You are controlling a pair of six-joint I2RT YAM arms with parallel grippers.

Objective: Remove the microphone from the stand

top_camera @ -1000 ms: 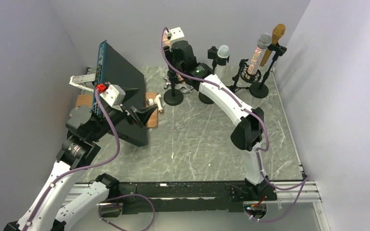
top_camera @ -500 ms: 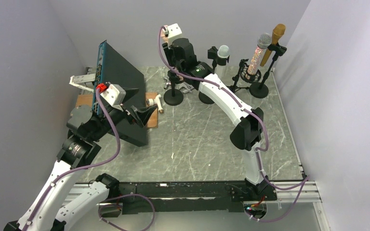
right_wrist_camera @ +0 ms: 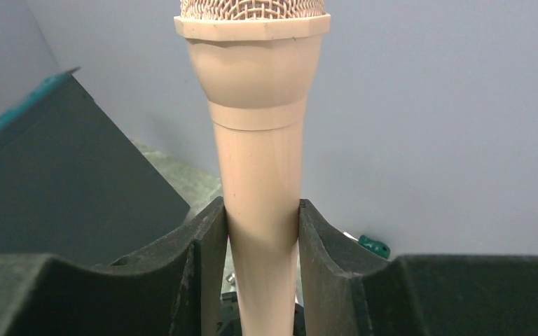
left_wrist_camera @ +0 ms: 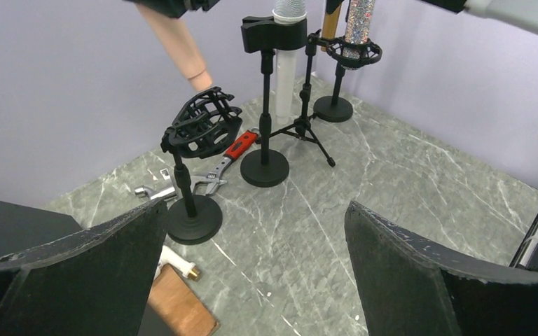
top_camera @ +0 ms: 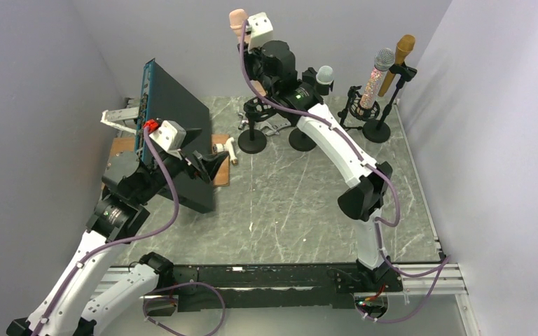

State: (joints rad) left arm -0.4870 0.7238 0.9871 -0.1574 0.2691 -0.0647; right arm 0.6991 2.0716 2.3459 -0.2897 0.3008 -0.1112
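The near part of the marble is bare, so my right gripper should next move back and down from the stand, tip the peach microphone (right_wrist_camera: 260, 133) flat onto that part of the marble and let go of it.
My right gripper (top_camera: 252, 64) is shut on the shaft of a peach microphone (right_wrist_camera: 260, 133) and holds it upright. Its head (top_camera: 237, 17) is high near the back wall. In the left wrist view the microphone's tail (left_wrist_camera: 182, 49) hangs just above the black shock-mount ring (left_wrist_camera: 203, 126) of its stand, apart from it. The stand's round base (top_camera: 252, 142) sits on the marble table. In the right wrist view both pads (right_wrist_camera: 210, 245) press the shaft, with the gripper (right_wrist_camera: 263, 217) centred on it. My left gripper (left_wrist_camera: 256, 210) is open and empty, high at the left (top_camera: 207, 164).
A white microphone (top_camera: 324, 77), a glittery one (top_camera: 375, 77) and a gold one (top_camera: 401, 56) stand in other stands at the back right. A red-handled wrench (left_wrist_camera: 232, 150) lies behind the stand. A dark blue-edged case (top_camera: 171, 119) and a wooden block (left_wrist_camera: 182, 304) are at the left.
My right gripper has risen with the peach microphone, lifting it up out of the shock mount; its head now shows above the wrist. The left arm has barely moved.
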